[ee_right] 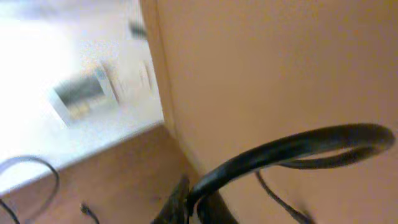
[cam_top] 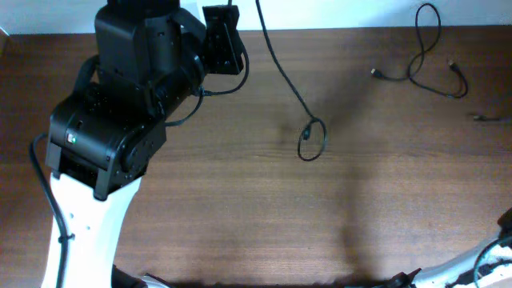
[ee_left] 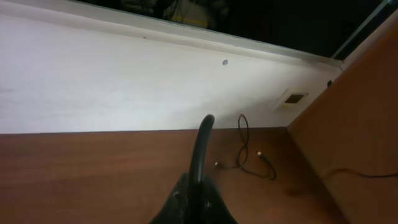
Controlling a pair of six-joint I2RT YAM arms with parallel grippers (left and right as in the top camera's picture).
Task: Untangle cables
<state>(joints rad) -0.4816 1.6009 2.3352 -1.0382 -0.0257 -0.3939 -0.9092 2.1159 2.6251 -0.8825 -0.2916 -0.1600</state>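
Observation:
The thin black cable hangs clear of the second loose cable (cam_top: 433,60), so my left gripper needs to move down toward the bare tabletop by the white wall (cam_top: 262,74) and release the thin black cable.
A thin black cable (cam_top: 288,76) runs from the top edge down to a small loop (cam_top: 311,141) at the table's middle. A second loose cable (cam_top: 433,60) with small plug ends lies at the far right; it also shows in the left wrist view (ee_left: 247,155). A short cable end (cam_top: 490,118) lies at the right edge. My left gripper (ee_left: 198,200) sits at the top left (cam_top: 224,38) and is shut on a black cable (ee_left: 201,146) rising from its jaws. My right gripper (ee_right: 194,208) is shut on a black cable (ee_right: 292,146) that arcs away to the right.
The left arm's bulky black and white body (cam_top: 112,120) covers the table's left side. The right arm (cam_top: 500,252) is at the bottom right corner. A white wall (ee_left: 124,81) runs along the table's far edge and a tan side panel (ee_left: 354,124) stands at the right.

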